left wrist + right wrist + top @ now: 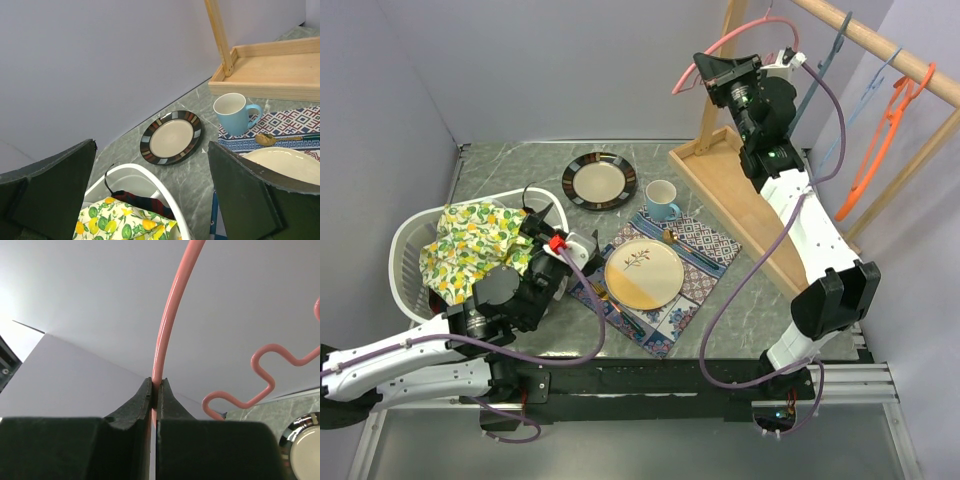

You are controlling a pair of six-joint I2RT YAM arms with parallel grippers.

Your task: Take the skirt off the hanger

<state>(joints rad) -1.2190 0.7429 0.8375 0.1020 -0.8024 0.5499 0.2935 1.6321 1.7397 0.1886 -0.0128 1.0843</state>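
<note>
The bare hanger goes toward the rack's wooden bar (816, 10) next, to its right in the top view, and my right gripper releases it there, since the skirt (470, 245) is off.
The skirt (470, 245), a yellow-and-green lemon print cloth, lies bunched in the white basket (400, 250) at the left, off any hanger. In the left wrist view the skirt (120, 220) lies over a dark red plaid cloth (145, 202) inside the basket rim (150, 175). My left gripper (548, 250) (151, 145) is open and empty, just above the basket's right edge. My right gripper (705, 62) (155, 385) is raised near the rack and shut on the bare pink hanger (715, 45) (167, 315).
A wooden rack (880, 45) at the back right carries an orange hanger (880, 140) and a blue hanger (825, 60); its tray base (720, 190) lies on the table. A dark-rimmed plate (599, 181), a blue mug (661, 200) and a cream plate (642, 272) on a patterned placemat (705, 245) fill the middle.
</note>
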